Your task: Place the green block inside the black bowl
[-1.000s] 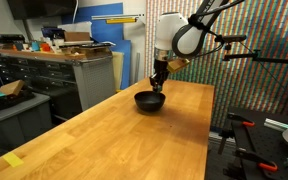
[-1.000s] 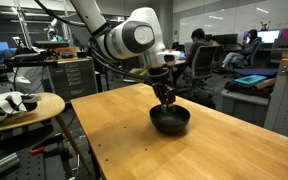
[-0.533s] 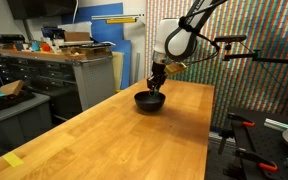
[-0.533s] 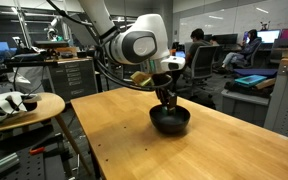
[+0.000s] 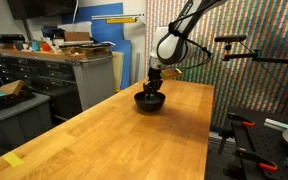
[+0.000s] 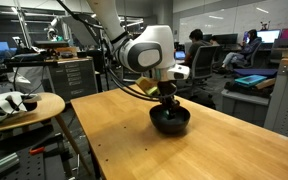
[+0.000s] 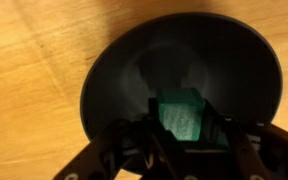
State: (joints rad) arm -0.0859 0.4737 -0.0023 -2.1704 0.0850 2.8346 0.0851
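The block goes slightly lower into the bowl's dark inside next, and my gripper releases the green block (image 7: 180,113), as it hangs within the bowl's rim in the wrist view.
The black bowl (image 5: 149,100) (image 6: 170,121) sits on the far part of the wooden table. In the wrist view the bowl (image 7: 114,70) is seen from above, with the wooden table showing around it. My gripper (image 7: 182,125) is shut on the green block (image 7: 180,113), a teal-green cube held between the fingertips directly over the bowl's inside. In both exterior views the gripper (image 5: 153,87) (image 6: 168,106) reaches down into the bowl's opening, and the block itself shows as a small green patch between the fingers.
The wooden table (image 5: 114,130) (image 6: 134,140) has a yellow tape strip (image 5: 14,159) near its front corner. A cabinet with clutter (image 5: 74,60) stands behind. A round side table (image 6: 19,105) holds objects beside the table.
The arm has lowered and the gripper has come down closer into the bowl, still holding the block.
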